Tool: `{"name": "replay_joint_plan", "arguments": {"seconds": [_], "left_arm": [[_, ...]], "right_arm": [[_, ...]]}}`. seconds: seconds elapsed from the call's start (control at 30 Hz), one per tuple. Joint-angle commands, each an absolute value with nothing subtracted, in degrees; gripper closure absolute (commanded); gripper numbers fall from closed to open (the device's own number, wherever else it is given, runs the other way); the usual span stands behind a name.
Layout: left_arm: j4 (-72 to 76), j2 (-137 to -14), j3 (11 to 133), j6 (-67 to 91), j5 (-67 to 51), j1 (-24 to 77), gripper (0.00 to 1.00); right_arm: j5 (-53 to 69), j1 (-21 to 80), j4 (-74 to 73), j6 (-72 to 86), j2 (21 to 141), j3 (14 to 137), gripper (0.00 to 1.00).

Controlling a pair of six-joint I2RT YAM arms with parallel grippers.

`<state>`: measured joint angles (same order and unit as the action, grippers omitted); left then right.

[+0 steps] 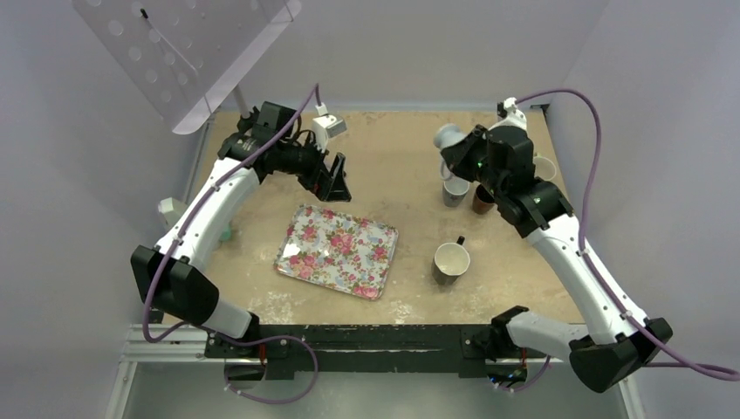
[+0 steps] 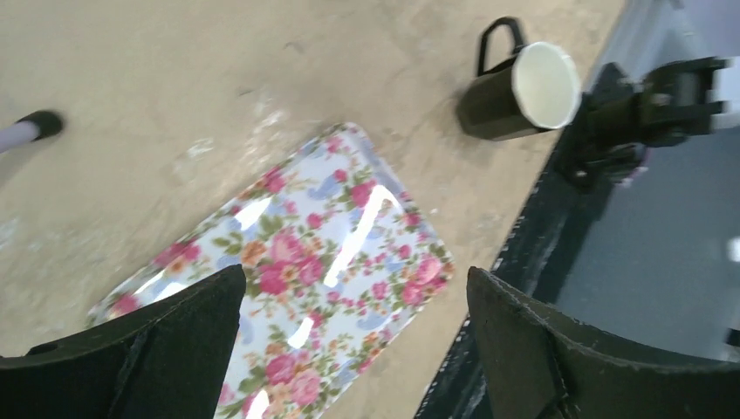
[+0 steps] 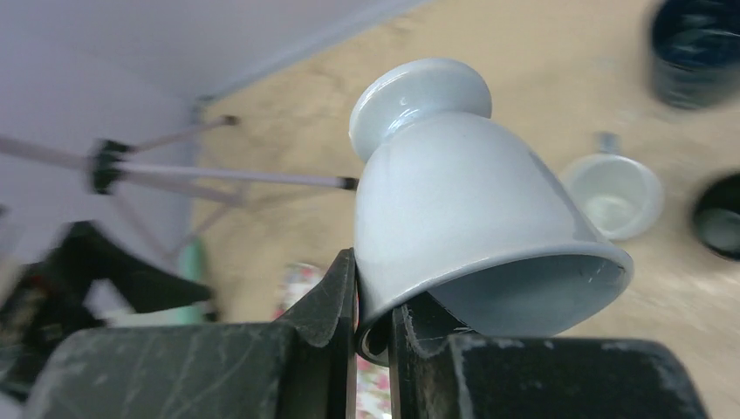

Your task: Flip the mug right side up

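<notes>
My right gripper should go down and back to the bare tabletop [image 1: 490,239] beside the black mug next, since that spot is below and behind it. It should tilt the mug's foot down there to release.
A light grey footed mug [image 3: 462,201] is pinched by its rim in my right gripper [image 3: 373,288], one finger inside and one outside. Its foot points away from the gripper and its mouth faces the wrist camera. In the top view the mug [image 1: 449,137] is held in the air at the back right, above the other mugs, with my right gripper [image 1: 464,159] just to the right of it. Its handle points to the front. My left gripper [image 1: 336,179] is open and empty, hovering over the far edge of the floral tray [image 1: 337,250]; it also shows in the left wrist view [image 2: 353,340].
A black mug with a white inside [image 1: 451,262] stands upright right of the tray; it also shows in the left wrist view [image 2: 519,92]. A grey mug [image 1: 455,192], a brown mug [image 1: 483,199] and a white mug [image 1: 545,168] stand below the right gripper. A perforated panel [image 1: 183,52] hangs at the back left.
</notes>
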<state>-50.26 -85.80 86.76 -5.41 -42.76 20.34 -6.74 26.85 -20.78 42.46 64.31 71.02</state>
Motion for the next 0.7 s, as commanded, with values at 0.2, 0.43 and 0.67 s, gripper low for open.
{"name": "replay_joint_plan", "arguments": {"seconds": [0.2, 0.43, 0.67], "left_arm": [[-51.28, -80.9, 82.27, -13.71, -26.11, 19.95, 0.0], [-50.62, -79.1, 80.5, -14.05, -26.7, 19.95, 0.0], [-49.92, -77.29, 78.65, -14.71, -26.41, 19.95, 0.0]], "right_arm": [[-16.01, 26.17, -61.31, 35.92, 69.9, 71.62, 1.0], [-18.76, 23.08, -59.65, 33.95, 76.01, 68.16, 1.0], [-17.14, 18.82, -54.89, 30.88, 79.23, 65.32, 1.0]]}}
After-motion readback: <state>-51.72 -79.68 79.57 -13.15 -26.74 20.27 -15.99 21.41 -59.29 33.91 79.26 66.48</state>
